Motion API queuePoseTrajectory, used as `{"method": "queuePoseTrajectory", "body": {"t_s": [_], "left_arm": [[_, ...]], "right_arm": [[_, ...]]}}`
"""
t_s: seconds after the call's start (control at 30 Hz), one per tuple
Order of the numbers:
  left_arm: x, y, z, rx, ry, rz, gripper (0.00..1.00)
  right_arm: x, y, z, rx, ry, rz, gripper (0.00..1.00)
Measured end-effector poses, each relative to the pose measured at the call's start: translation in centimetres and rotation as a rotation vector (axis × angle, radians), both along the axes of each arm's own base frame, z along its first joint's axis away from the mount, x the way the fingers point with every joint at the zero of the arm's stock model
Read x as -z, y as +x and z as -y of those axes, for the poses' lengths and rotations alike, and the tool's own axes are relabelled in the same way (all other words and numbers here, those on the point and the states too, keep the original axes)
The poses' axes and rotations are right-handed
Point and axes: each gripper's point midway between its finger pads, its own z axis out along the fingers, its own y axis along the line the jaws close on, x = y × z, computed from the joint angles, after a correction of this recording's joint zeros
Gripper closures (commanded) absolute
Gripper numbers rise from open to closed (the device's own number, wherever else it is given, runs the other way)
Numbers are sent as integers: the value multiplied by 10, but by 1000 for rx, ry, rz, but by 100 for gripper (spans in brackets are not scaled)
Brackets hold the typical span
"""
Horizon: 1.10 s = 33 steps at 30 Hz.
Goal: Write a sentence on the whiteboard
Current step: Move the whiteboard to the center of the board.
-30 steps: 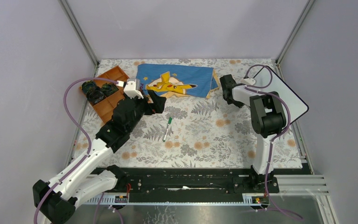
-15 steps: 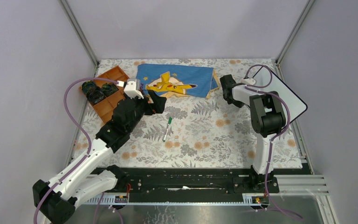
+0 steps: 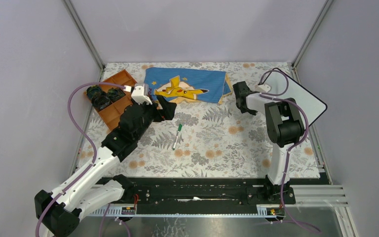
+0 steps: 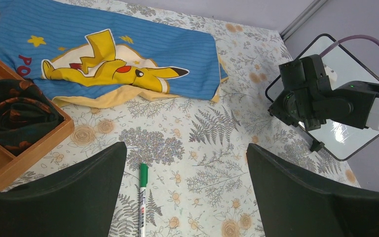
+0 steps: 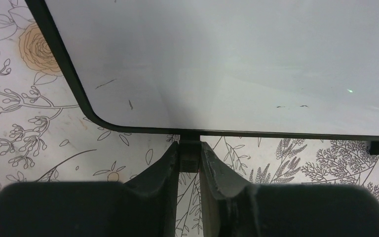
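Observation:
I need to swing the whiteboard (image 3: 303, 98) in my right gripper to the left in the top view next, onto the clear cloth beside the marker, and then let go of it, because the board stands crooked.
The whiteboard (image 3: 303, 98) leans tilted at the right edge of the table, against the right wall. It also shows in the left wrist view (image 4: 343, 131). In the right wrist view its white face (image 5: 227, 54) bears only a few tiny dark marks and no green words. My right gripper (image 5: 190, 149) is shut on one of the board's little black feet (image 5: 190, 160), by its left corner (image 3: 241, 100). A green-capped marker (image 3: 177, 135) lies on the floral cloth. My left gripper (image 4: 186, 153) hangs open above it, the marker (image 4: 142, 195) near its left finger.
A blue Pikachu cloth (image 3: 187, 86) lies at the back middle. A brown tray (image 3: 123, 81) with dark rolled items stands at the back left. Grey enclosure walls close in the left, back and right sides.
The whiteboard has shifted and tilted slightly with my right gripper holding its foot. The left arm and the marker have not moved.

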Motion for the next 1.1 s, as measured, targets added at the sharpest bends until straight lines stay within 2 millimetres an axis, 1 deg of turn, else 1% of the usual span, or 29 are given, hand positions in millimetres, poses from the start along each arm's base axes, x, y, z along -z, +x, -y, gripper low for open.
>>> {"method": "queuePoseTrajectory", "body": {"t_s": [0.17,0.3,0.53,0.77,1.1], "left_arm": [[0,0,0,0,-1,0,1],[0,0,0,1,-2,-1,1],[0,-1,1,5,-5,-2,1],[0,-2,4,14,-5,-2,1],[0,-5,8,27,-5,-2,1]], "right_arm": [[0,-6,-6,-27,-7,-4,98],[0,-12,-14,-55,-11,-10,100],[0,-24,-33,-108,-12,-18,100],[-1,-42,-64,-201,-14,-29,100],[-2,-67,-120,-344,-15,-32,100]]}}
